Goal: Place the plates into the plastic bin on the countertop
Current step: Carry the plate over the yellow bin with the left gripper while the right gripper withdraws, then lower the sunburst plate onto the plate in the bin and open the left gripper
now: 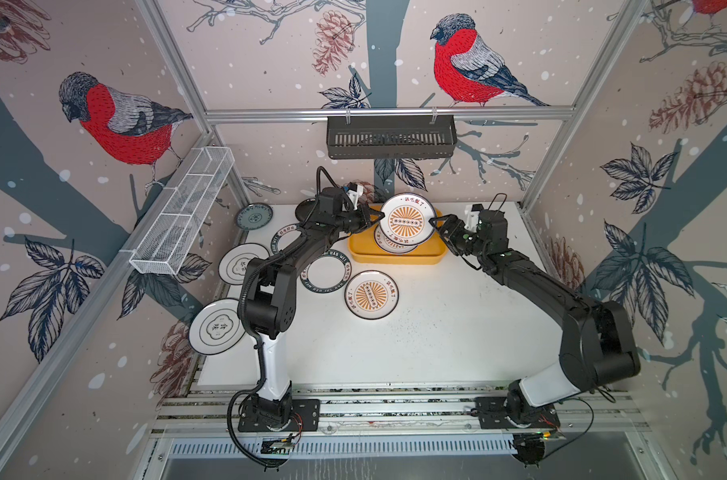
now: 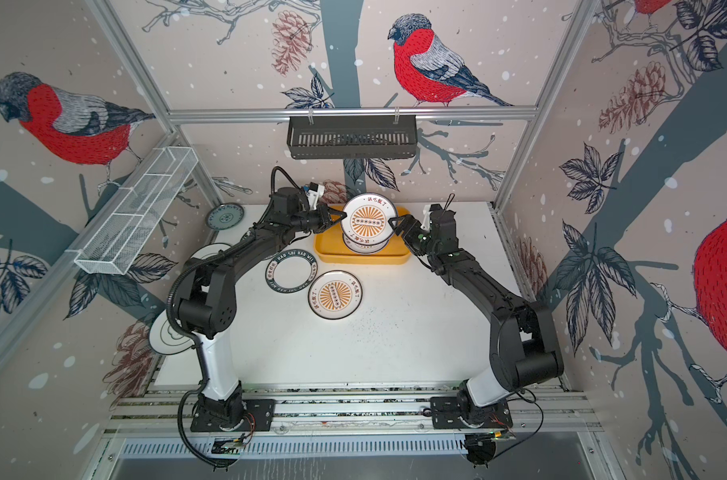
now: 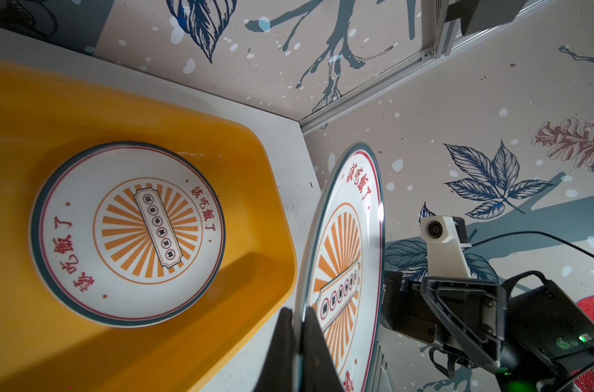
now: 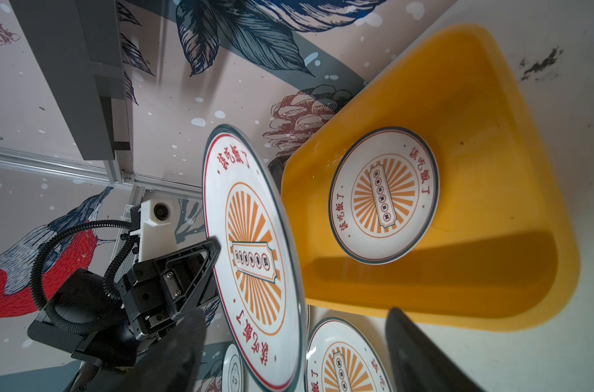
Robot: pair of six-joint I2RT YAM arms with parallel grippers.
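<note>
The second sunburst plate lies flat in the bin below my left gripper. My left gripper should next lower the plate it holds onto the second one and let go of the held plate's rim.
A white plate with an orange sunburst hangs tilted above the yellow plastic bin. My left gripper is shut on its left rim. My right gripper stands open, its fingers on either side of the right rim without touching it. A second sunburst plate lies flat in the bin. A third rests on the white countertop in front of the bin.
On the left lie a dark lettered-rim plate, another under my left arm, two white plates with black characters, a grey-blue one and a black one. Black slotted basket and wire rack hang on the walls.
</note>
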